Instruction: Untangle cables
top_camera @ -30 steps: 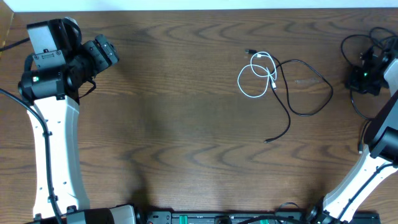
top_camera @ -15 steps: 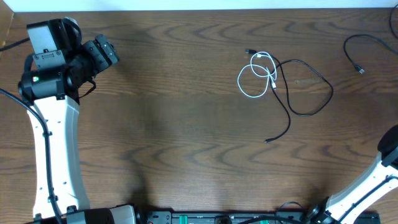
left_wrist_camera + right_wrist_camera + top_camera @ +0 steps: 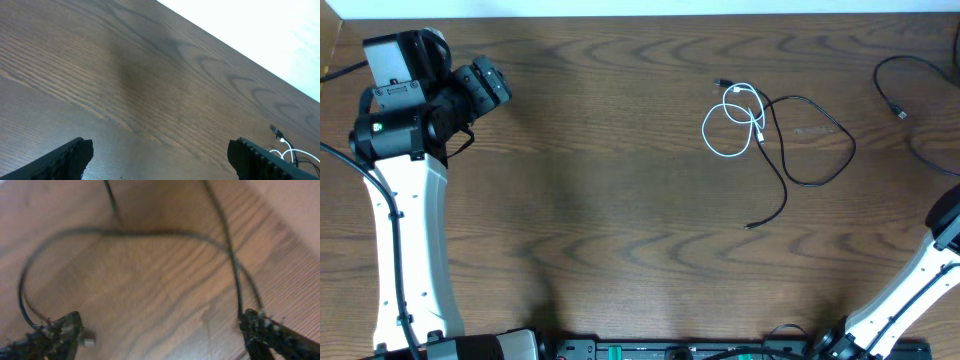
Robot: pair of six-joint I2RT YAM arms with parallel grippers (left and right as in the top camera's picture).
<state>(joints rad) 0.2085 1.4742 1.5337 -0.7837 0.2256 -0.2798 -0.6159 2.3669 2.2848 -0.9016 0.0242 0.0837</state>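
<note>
I will move my right gripper to the left in the overhead view next and lower it onto the loops, because the white cable (image 3: 728, 126) lies looped over the thin black one.
A white cable (image 3: 728, 126) lies looped at the table's upper right, crossed with a thin black cable (image 3: 812, 140) whose end trails down to a plug (image 3: 750, 226). A second black cable (image 3: 892, 78) lies apart at the far right edge. My left gripper (image 3: 492, 84) hovers open at the far left, well away from them; its wrist view shows open jaws (image 3: 160, 161) over bare wood and the white cable (image 3: 289, 150) at the lower right. My right gripper (image 3: 162, 336) is open just above the black cable (image 3: 150, 231), whose plug (image 3: 88, 341) lies by the left fingertip.
The right arm's white link (image 3: 932, 262) enters at the lower right corner; its gripper lies outside the overhead view. The table's far edge (image 3: 240, 50) meets a white surface. A dark bar (image 3: 680, 350) runs along the near edge.
The right gripper was shut at the far-right black cable; it has opened and moved out of the overhead view, leaving that cable lying on the table. The left arm has not moved.
</note>
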